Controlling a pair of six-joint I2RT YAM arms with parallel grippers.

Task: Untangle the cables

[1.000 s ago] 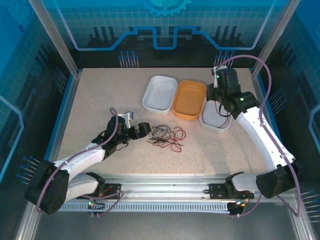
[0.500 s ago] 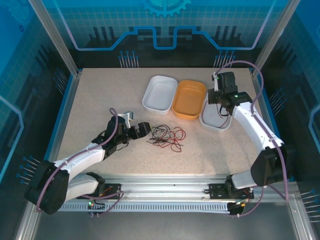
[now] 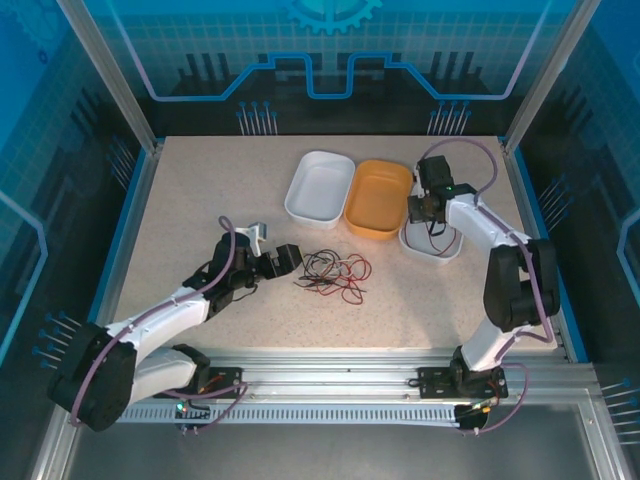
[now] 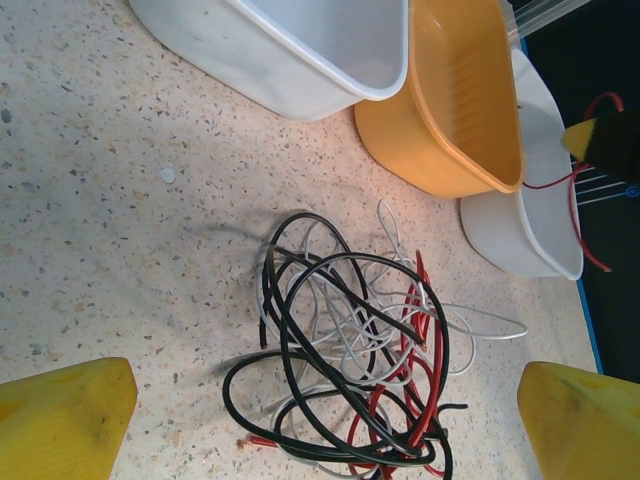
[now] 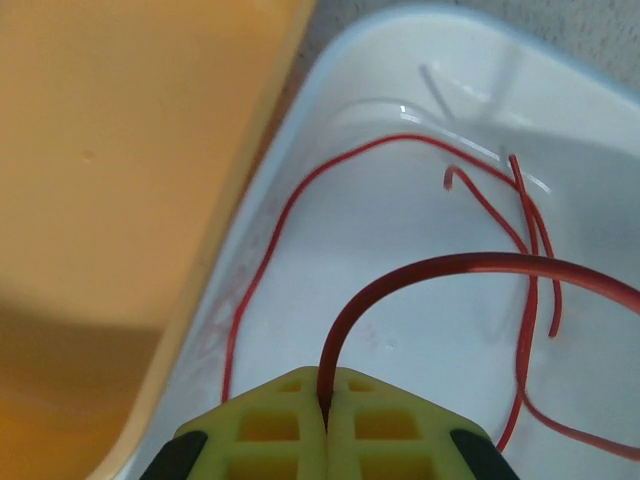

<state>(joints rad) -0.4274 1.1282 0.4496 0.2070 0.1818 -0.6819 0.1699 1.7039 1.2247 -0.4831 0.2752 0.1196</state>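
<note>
I will lower my right gripper toward the white bin's bottom, which already holds red cable below it, and release the red cable there.
The cables lie as a tangle of thin black, white and red loops on the speckled table, between the wide-apart yellow fingertips of my open left gripper. In the top view that bundle sits just right of the left gripper. My right gripper is shut on a red cable that arcs up and to the right over a white bin. More thin red cable lies on the bin's floor. In the top view the right gripper hovers over that bin.
An orange bin and a second white bin stand side by side behind the bundle, left of the bin with the red cable. Blue rails edge the table on both sides, and the arms' rail runs along the near edge.
The right arm has folded in, its elbow swinging toward the table, and its gripper has sunk well down over the white bin, still shut on the red cable. Left arm and bundle are unmoved.
</note>
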